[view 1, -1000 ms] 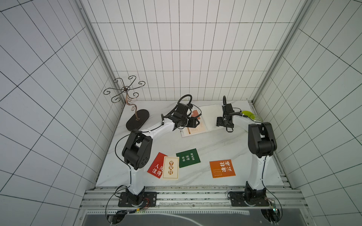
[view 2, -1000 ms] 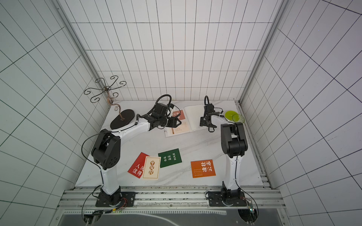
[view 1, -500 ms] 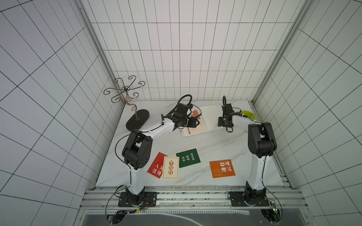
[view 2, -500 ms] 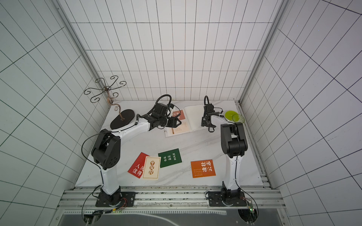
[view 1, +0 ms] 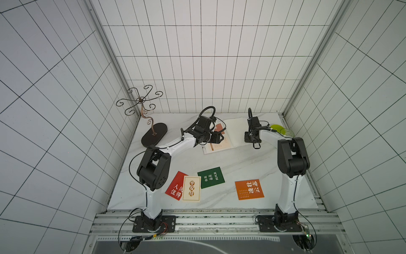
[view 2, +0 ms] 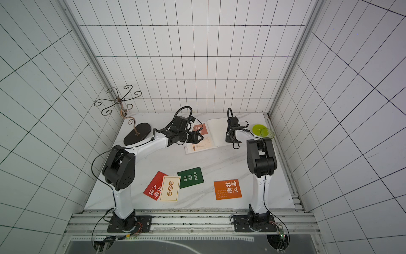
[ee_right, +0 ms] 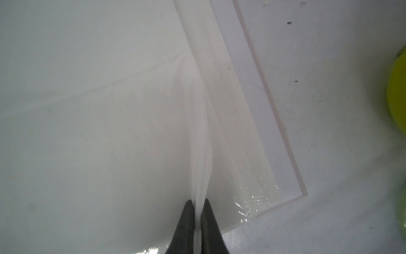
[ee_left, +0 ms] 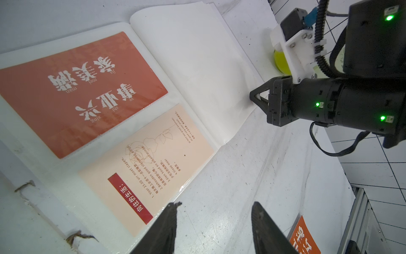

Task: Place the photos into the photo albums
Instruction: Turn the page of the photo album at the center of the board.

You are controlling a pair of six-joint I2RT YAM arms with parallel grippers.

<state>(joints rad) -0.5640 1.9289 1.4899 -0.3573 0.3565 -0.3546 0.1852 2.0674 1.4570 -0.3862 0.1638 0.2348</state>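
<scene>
The white page should swing up and over in my right gripper onto the full page of cards across the fold, then be released.
The photo album lies open at the back of the table. Its left page holds an orange-red card and a cream card in sleeves. My right gripper is shut on the outer edge of the white right-hand page, which stands lifted between the jaws. My left gripper hovers open and holds nothing, over bare table at the album's front edge. Loose photos lie near the front: red, cream overlapping it, dark green, orange.
A dark metal stand with curled hooks stands at the back left. A yellow-green disc and a clear dish sit at the back right, beside the right arm. Tiled walls close in three sides.
My right gripper has gone from open to shut on the edge of the album's right-hand page, shifting slightly. The left arm and the loose cards have not moved.
</scene>
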